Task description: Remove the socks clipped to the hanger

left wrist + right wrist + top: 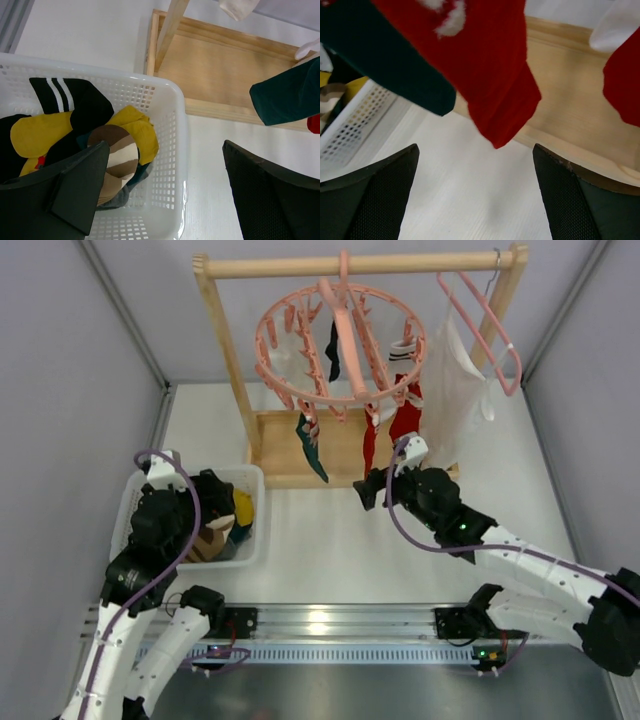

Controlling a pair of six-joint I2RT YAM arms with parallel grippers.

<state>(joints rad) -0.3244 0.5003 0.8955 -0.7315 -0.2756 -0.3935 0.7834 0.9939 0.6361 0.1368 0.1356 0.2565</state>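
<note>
The front red sock's lower tip [368,468] [504,120] hangs just ahead, lined up between my open fingers, so my right gripper needs to move outward onto it next.
The round salmon-pink hanger [340,340] hangs from the wooden rack's top bar. Clipped to it are a dark teal sock [312,450], two red socks [370,445] [405,420], a black sock [333,350] and a white sock with a black-striped cuff [402,348]. My right gripper [368,488] is open and empty just below the front red sock. In the right wrist view that sock's toe [490,85] hangs above and between my fingers [475,195], with the teal sock [385,65] to its left. My left gripper [215,495] is open and empty over the basket's right wall [165,195].
The white basket [258,515] [181,150] at the left holds yellow, black-striped and brown-striped socks. The wooden rack [230,360] has a tray base [225,65]. A white cloth garment [455,400] on a pink triangular hanger [495,330] hangs at the right.
</note>
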